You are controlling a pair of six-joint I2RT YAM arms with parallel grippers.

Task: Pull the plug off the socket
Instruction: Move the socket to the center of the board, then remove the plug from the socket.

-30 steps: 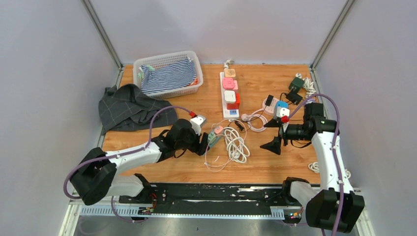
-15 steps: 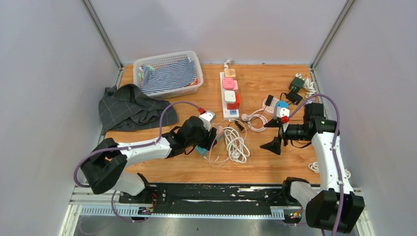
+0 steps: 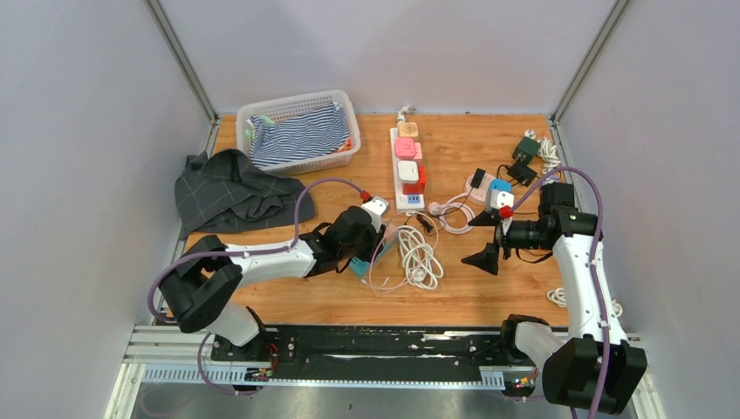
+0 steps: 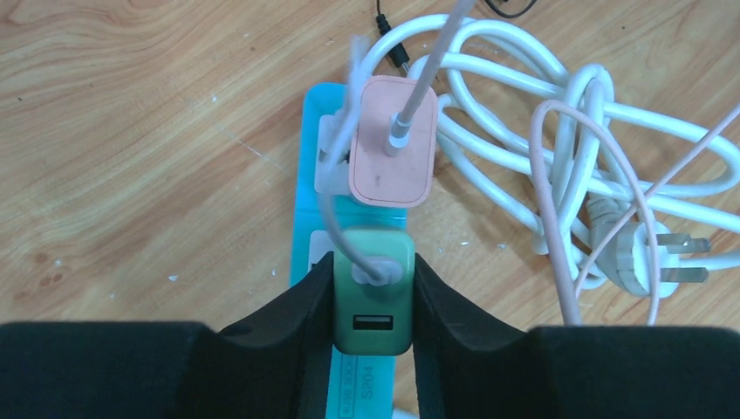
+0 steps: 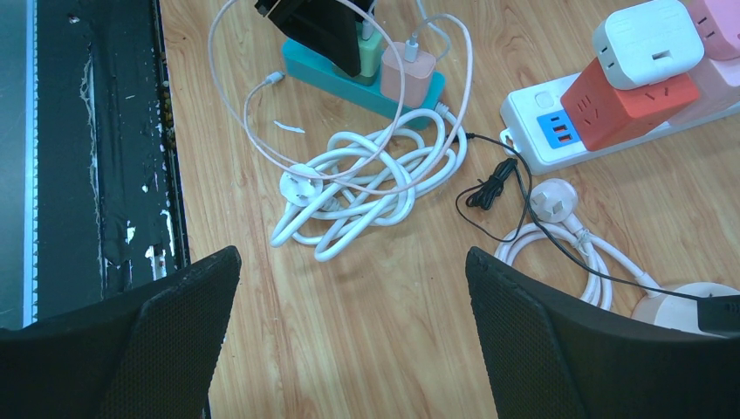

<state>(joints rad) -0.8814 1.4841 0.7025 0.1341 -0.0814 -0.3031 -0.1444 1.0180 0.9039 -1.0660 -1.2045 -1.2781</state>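
Next, my right gripper moves to the left in the top view, past the coil, turning and lowering onto the green plug [image 5: 372, 56], still in the power strip.
A small teal power strip [image 4: 314, 157] lies on the wooden table, partly under my left gripper [image 3: 366, 249]. A green USB charger plug [image 4: 372, 301] and a pink charger plug [image 4: 393, 144] sit in it, each with a cable. My left gripper [image 4: 372, 301] is shut on the green plug, one black finger on each side. The strip also shows in the right wrist view [image 5: 349, 83]. My right gripper [image 3: 487, 237] is open and empty above the table, right of the white cable coil [image 3: 417, 255].
A long white power strip [image 3: 407, 166] with pink, red and white adapters lies at mid-back. A basket [image 3: 262, 109] of striped cloth and a grey garment [image 3: 231, 192] are at back left. More plugs and black adapters [image 3: 524, 161] sit at back right.
My left arm has swung right and forward, carrying the gripper onto the teal strip, where it now grips the green plug. The right arm has not moved.
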